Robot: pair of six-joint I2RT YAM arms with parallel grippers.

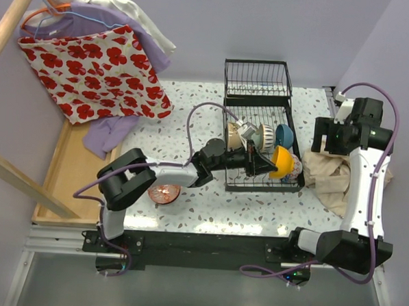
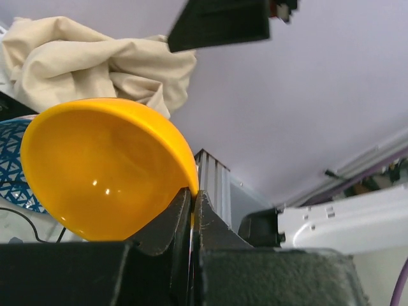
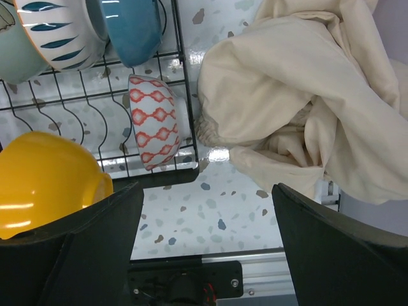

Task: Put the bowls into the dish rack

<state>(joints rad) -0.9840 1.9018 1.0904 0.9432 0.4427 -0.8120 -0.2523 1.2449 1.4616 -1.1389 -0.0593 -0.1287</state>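
Note:
My left gripper is above the empty slot (image 1: 267,179) beside the red-white patterned bowl, so next I should lower it toward that slot and let go of the orange-yellow bowl.
The black wire dish rack (image 1: 259,94) stands at the table's middle right. Several bowls stand on edge in it: cream with brown rim (image 1: 234,135), blue-white patterned (image 1: 263,137), plain blue (image 1: 284,135) and a red-white patterned one (image 1: 296,168). My left gripper (image 1: 262,164) is shut on the rim of the orange-yellow bowl (image 1: 281,162), held over the rack's near right part; the pinch shows in the left wrist view (image 2: 193,197). A reddish-brown bowl (image 1: 165,193) lies on the table by the left arm. My right gripper (image 1: 326,140) is open and empty right of the rack.
A crumpled cream cloth (image 1: 333,177) lies right of the rack, under my right gripper (image 3: 207,204). A wooden tray (image 1: 59,180) runs along the left edge. Clothes on hangers (image 1: 92,65) hang at the back left. The rack's higher-walled basket (image 1: 258,79) is at the back.

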